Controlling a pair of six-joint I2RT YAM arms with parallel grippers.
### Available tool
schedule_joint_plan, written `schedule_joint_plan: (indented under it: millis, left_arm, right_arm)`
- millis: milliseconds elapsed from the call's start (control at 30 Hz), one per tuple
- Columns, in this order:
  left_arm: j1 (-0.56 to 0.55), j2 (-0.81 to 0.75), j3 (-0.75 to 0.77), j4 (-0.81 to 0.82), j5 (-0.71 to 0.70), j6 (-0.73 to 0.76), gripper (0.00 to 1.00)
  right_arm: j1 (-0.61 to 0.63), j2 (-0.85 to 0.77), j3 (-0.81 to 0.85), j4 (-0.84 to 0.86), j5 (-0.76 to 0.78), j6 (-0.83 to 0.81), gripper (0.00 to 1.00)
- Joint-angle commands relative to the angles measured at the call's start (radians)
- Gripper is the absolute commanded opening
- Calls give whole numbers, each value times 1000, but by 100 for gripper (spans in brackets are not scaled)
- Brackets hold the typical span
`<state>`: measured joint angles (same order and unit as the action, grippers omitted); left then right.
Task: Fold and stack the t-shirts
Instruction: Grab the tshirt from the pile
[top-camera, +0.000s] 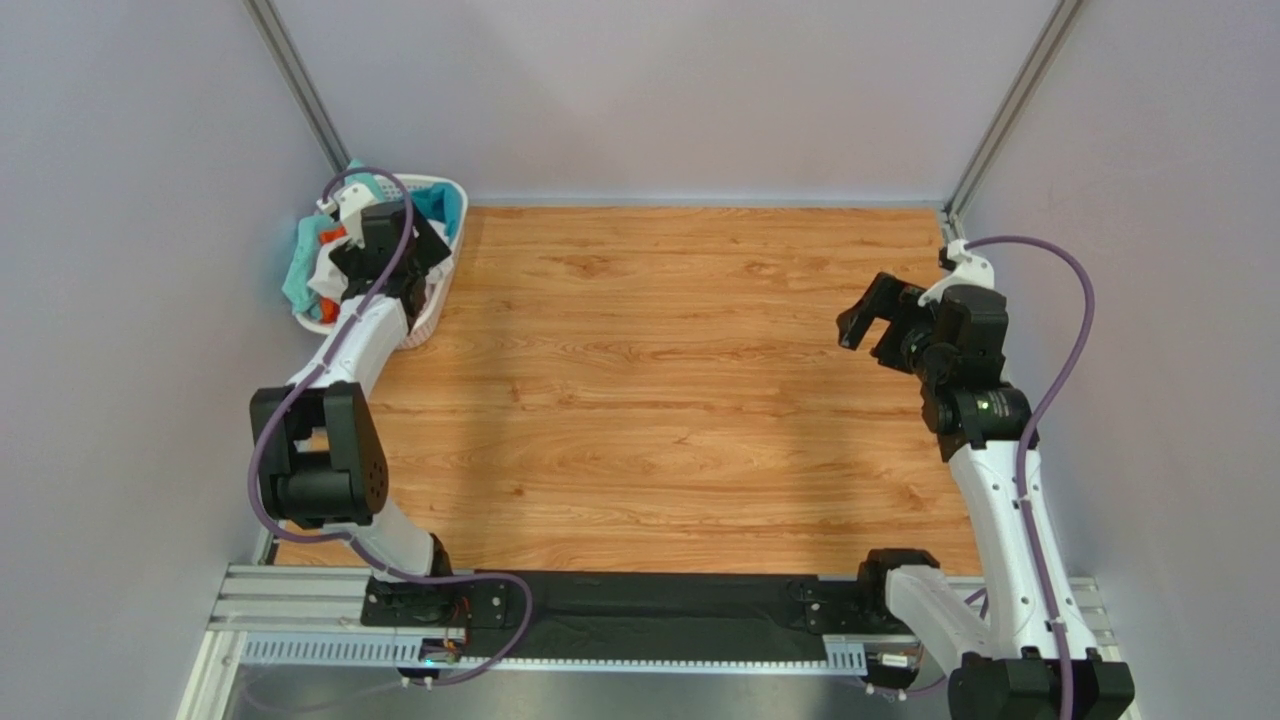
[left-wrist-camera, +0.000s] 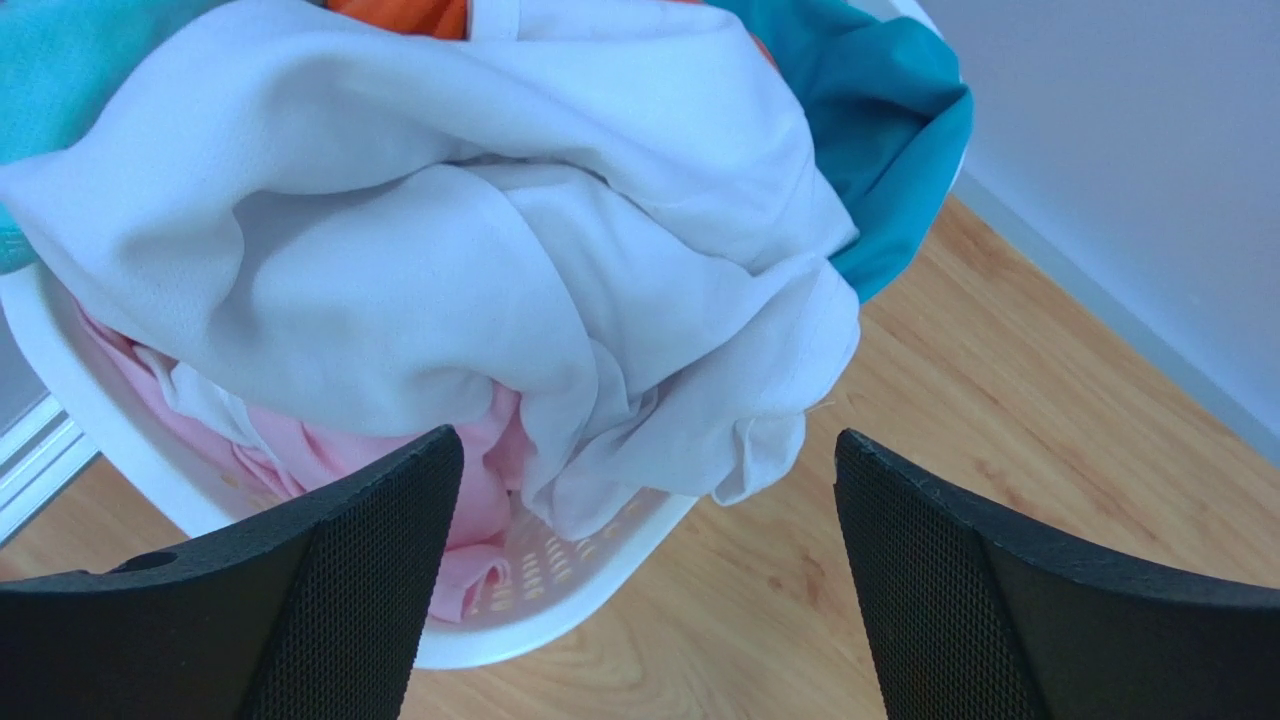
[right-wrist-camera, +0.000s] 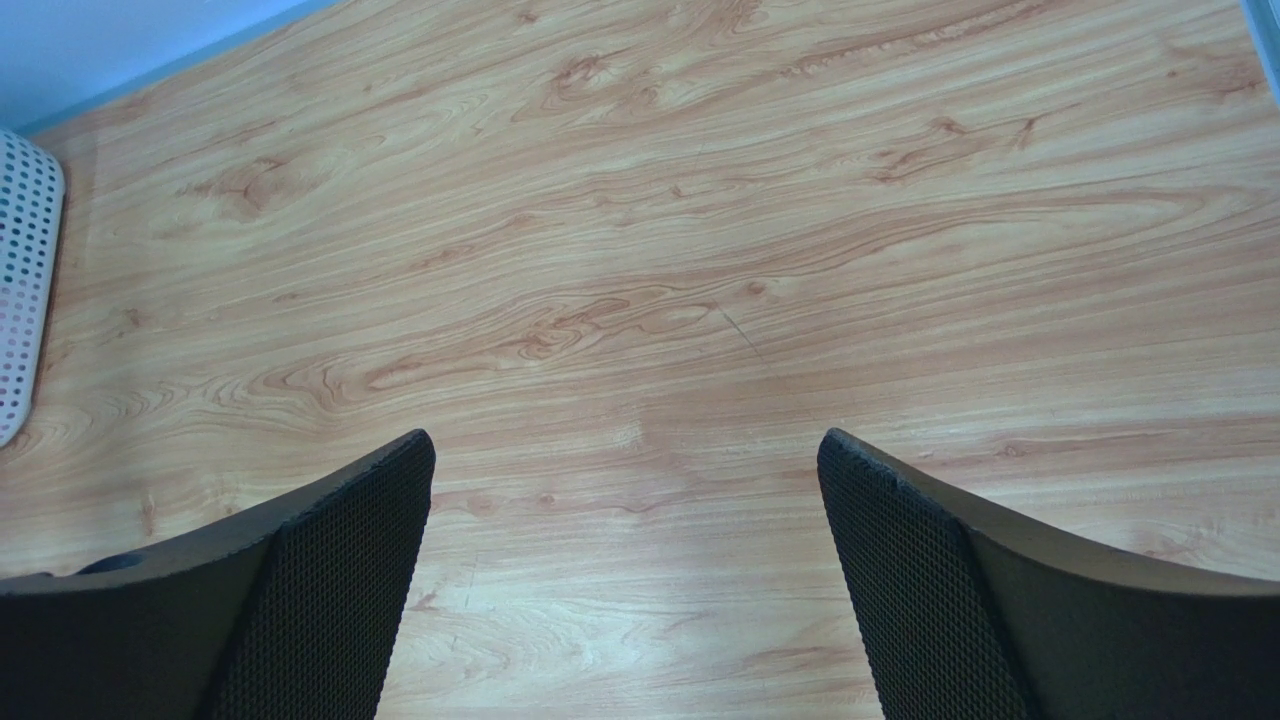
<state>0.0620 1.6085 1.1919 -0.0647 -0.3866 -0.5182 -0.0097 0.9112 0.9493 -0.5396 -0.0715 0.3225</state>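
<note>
The white t-shirt (left-wrist-camera: 496, 255) is on top, so my left gripper will next go down onto its bunched fold (left-wrist-camera: 598, 389) beside the pale pink t-shirt and close.
A white t-shirt (left-wrist-camera: 496, 255) lies crumpled on top of a heap in the white lattice basket (left-wrist-camera: 526, 608), with teal (left-wrist-camera: 887, 135), orange (left-wrist-camera: 398, 15) and pale pink (left-wrist-camera: 323, 458) t-shirts under and around it. My left gripper (left-wrist-camera: 646, 450) hangs open just above the basket's near rim, holding nothing. In the top view that gripper (top-camera: 376, 240) is over the basket (top-camera: 436, 293) at the table's far left corner. My right gripper (top-camera: 887, 323) hovers open over bare wood at the right side, and its wrist view shows the gripper (right-wrist-camera: 624, 450) with only tabletop between the fingers.
The wooden table (top-camera: 676, 405) runs from the basket to the right wall. Grey walls close in the back and both sides. A black rail with the arm bases (top-camera: 646, 608) sits along the near edge. The basket's lattice side (right-wrist-camera: 23, 270) shows at the far left of the right wrist view.
</note>
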Motion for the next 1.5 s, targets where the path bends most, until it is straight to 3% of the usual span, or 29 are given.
schedule_joint_plan:
  millis: [0,233,467,567,667,700,767,833,900,1233,1467]
  left_arm:
    - [6,-21,-11,204,-67,17,100]
    - [39,114,7,275,-49,-58,100]
    - [55,235,77,347,-8,-26,100]
    - [70,272,90,333,-12,-78,93]
    - [75,280,89,329,6,-105,67]
    - [75,275,80,332,8,-108,45]
    - [75,252,71,332,9,-117,25]
    - [75,220,55,332,21,-123,19]
    - [75,180,37,329,60,-134,3]
    - [59,-30,-98,347,316,-253,0]
    - [-59,-232,-180,347,379,-171,0]
  right_arm:
    - [-4,0,26,44,-37,-25,100]
    - [-6,37,32,76,-80,-30,100]
    - [-4,40,39,53,-94,-42,100]
    - [-6,32,42,53,-74,-39,100]
    - [-6,28,46,53,-77,-40,99]
    - [-6,28,43,55,-79,-40,99]
    - [-6,28,40,56,-79,-42,99]
    - [-6,32,40,55,-85,-43,98]
    - [-4,34,40,58,-106,-42,97]
    - [-4,-32,22,75,-163,-42,97]
    - [-6,-83,14,89,-211,-34,97]
